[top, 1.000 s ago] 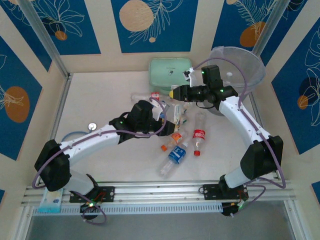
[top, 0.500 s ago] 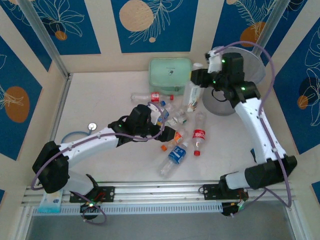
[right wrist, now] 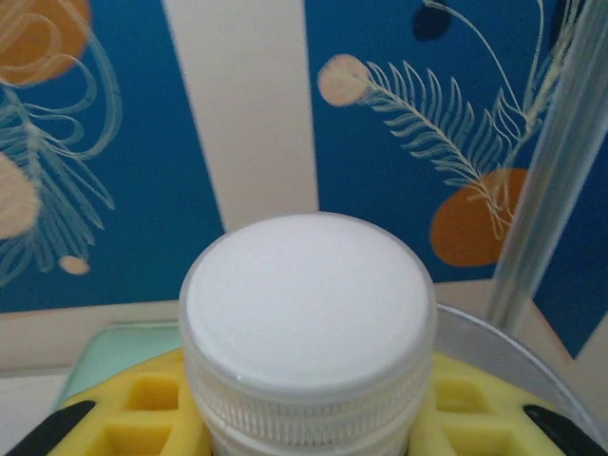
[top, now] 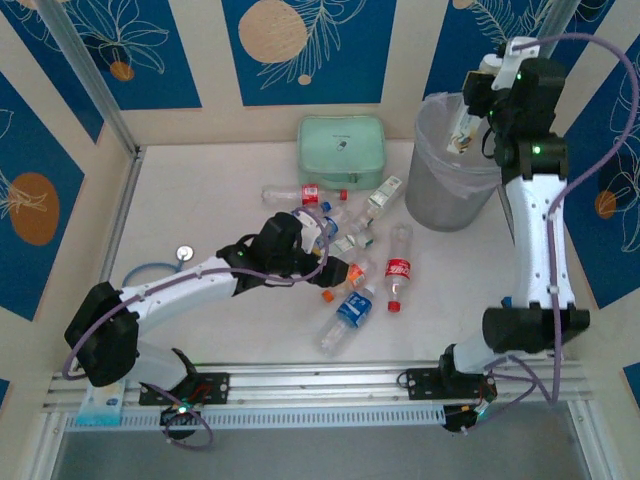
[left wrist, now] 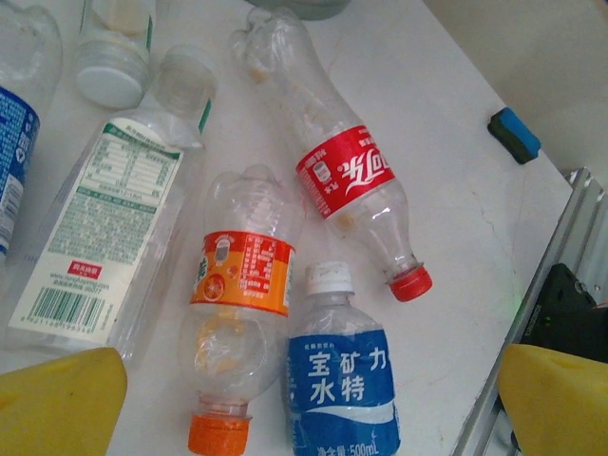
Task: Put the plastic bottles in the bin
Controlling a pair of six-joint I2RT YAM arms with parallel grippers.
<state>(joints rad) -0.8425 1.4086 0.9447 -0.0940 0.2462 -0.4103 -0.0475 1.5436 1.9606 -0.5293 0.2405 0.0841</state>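
The bin's opening (right wrist: 486, 359) is below my right gripper, so my right gripper will lower the white-capped bottle (right wrist: 307, 304) into it and let go of the bottle there.
Several plastic bottles lie in a loose heap mid-table. My left gripper (top: 335, 252) hovers open above them, yellow fingertips (left wrist: 59, 403) wide apart. Between the fingertips lie an orange-label bottle (left wrist: 241, 313) and a blue-label bottle (left wrist: 340, 380), side by side on the table. A red-label bottle (left wrist: 348, 180) and a white-and-green-label bottle (left wrist: 103, 237) lie beyond. My right gripper (top: 468, 122) is raised over the bin (top: 450, 195), shut on a white-capped bottle (right wrist: 307, 304) that hangs at the bin's mouth, yellow pads (right wrist: 123, 410) on both sides of its neck.
A mint-green case (top: 340, 145) sits at the back, left of the bin. A small round metal disc (top: 185, 252) lies behind my left arm. The aluminium rail (top: 320, 385) runs along the front edge. A dark-and-blue block (left wrist: 514, 134) lies near that rail.
My right arm swung the white-capped bottle up from above the heap to over the bin. My left gripper opened wide and stayed over the orange and blue bottles.
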